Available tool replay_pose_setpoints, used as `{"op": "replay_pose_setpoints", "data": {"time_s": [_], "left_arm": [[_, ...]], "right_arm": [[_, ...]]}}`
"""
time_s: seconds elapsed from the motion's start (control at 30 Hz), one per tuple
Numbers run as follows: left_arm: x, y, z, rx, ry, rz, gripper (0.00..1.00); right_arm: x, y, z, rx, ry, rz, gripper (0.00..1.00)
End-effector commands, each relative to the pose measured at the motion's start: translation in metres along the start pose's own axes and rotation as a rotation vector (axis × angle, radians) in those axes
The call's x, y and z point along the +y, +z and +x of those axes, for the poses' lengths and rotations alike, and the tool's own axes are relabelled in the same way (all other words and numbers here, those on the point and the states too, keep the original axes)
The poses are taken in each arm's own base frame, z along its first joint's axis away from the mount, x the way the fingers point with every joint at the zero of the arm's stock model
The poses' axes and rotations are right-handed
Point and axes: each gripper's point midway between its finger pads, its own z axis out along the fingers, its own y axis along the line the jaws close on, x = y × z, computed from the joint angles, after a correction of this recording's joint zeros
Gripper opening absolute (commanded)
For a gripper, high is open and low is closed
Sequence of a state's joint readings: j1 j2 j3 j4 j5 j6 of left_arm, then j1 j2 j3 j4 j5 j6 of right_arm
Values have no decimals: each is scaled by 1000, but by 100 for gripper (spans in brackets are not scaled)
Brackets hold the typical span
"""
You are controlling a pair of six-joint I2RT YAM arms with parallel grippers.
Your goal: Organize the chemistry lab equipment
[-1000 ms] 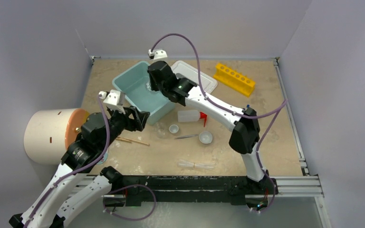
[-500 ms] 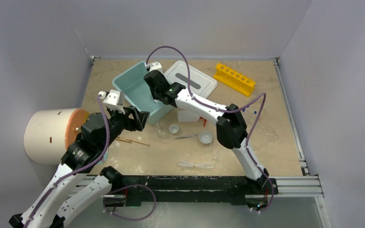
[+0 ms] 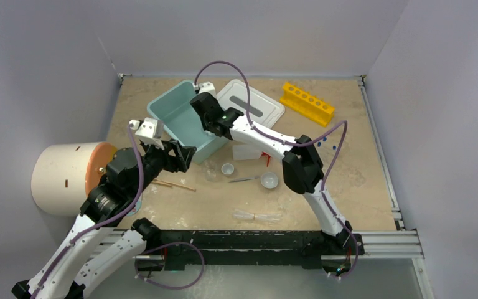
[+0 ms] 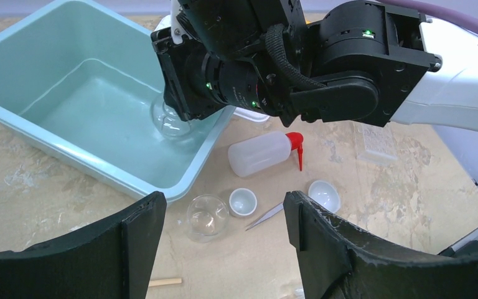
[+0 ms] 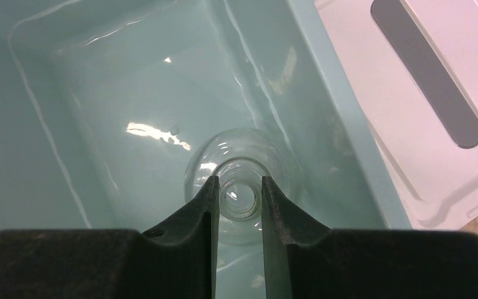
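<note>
I need to lower the flask upright with my right gripper onto the tub's bottom by the lid-side (image 3: 206, 134) and let go of the flask's neck, because that part of the bottom is just below my right gripper.
My right gripper (image 5: 238, 182) is shut on the neck of a clear glass flask (image 5: 249, 146), holding it upright low inside the teal tub (image 3: 173, 111). The left wrist view shows the same flask (image 4: 169, 121) near the tub's right wall. My left gripper (image 4: 224, 198) hangs open above the table with nothing between its fingers. Below it lie a clear glass beaker (image 4: 206, 217), two tiny white bowls (image 4: 243, 201) (image 4: 324, 193), metal tweezers (image 4: 264, 217) and a squeeze bottle (image 4: 261, 152) with a red nozzle. A wooden stick (image 3: 174, 184) and clear tubes (image 3: 258, 216) lie nearer the front.
The white lid (image 3: 255, 106) lies right of the tub. A yellow rack (image 3: 308, 103) stands at the back right, and tiny blue pieces (image 3: 327, 142) lie near it. The big cream cylinder (image 3: 65, 177) sits at the left edge beside my left arm.
My right arm has folded in, bringing the gripper and flask frontward and down into the tub. The left arm has not moved.
</note>
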State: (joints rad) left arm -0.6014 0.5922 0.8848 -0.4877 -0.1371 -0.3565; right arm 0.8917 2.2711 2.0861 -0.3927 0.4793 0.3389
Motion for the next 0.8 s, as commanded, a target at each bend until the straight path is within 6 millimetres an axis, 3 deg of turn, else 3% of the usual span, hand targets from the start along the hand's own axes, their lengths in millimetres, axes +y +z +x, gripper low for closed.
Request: {"op": "replay_pose_setpoints", "data": {"time_s": [0.0, 0.47, 0.53, 0.77], "left_arm": [[-2, 1, -8, -30, -13, 10, 70], [-2, 2, -6, -24, -12, 8, 70], [-2, 2, -6, -25, -12, 9, 70], [-2, 2, -6, -25, -12, 9, 70]], "right_arm": [[-14, -4, -13, -32, 29, 38, 0], [-23, 15, 17, 49, 15, 49, 0], [-23, 17, 20, 57, 13, 51, 6], [-23, 21, 25, 70, 10, 50, 15]]}}
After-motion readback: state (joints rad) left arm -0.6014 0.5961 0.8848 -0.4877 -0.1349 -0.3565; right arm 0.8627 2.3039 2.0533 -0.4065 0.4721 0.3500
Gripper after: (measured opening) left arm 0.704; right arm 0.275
